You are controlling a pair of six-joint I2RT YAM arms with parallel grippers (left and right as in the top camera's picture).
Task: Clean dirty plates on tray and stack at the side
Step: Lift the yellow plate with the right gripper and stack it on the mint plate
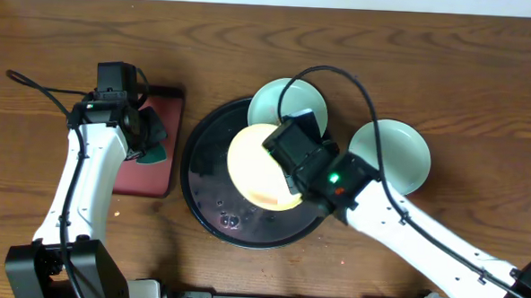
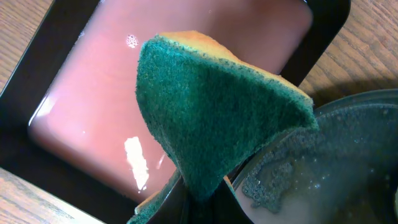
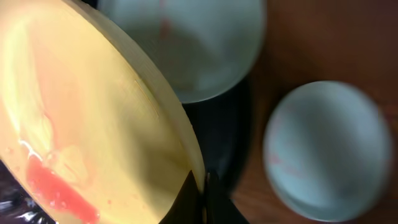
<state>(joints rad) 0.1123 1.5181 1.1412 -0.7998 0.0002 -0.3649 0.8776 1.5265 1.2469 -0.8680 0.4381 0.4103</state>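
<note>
Next, my right gripper will swing right in the overhead view, over the mint-green plate on the wood, lower and release the yellow plate's rim, since the mint-green plate lies flat there.
The pale yellow plate (image 1: pixel 256 162) is tilted over the round black tray (image 1: pixel 205 196); my right gripper (image 1: pixel 293 182) is shut on its rim. In the right wrist view the yellow plate (image 3: pixel 87 118) shows a red smear at its lower left, and the gripper (image 3: pixel 204 198) pinches its edge. One mint-green plate (image 1: pixel 281 100) sits at the tray's far rim, also in the right wrist view (image 3: pixel 193 43). The other mint-green plate (image 1: pixel 398 150) lies on the wood to the right (image 3: pixel 329 149). My left gripper (image 1: pixel 150 130) is shut on a green sponge (image 2: pixel 211 112) above the red tray.
The rectangular red tray (image 1: pixel 152 171) lies left of the black tray and holds pinkish liquid (image 2: pixel 124 93) inside a dark rim. A foamy grey surface (image 2: pixel 329 168) shows at the right of the left wrist view. Cables run along my two arms.
</note>
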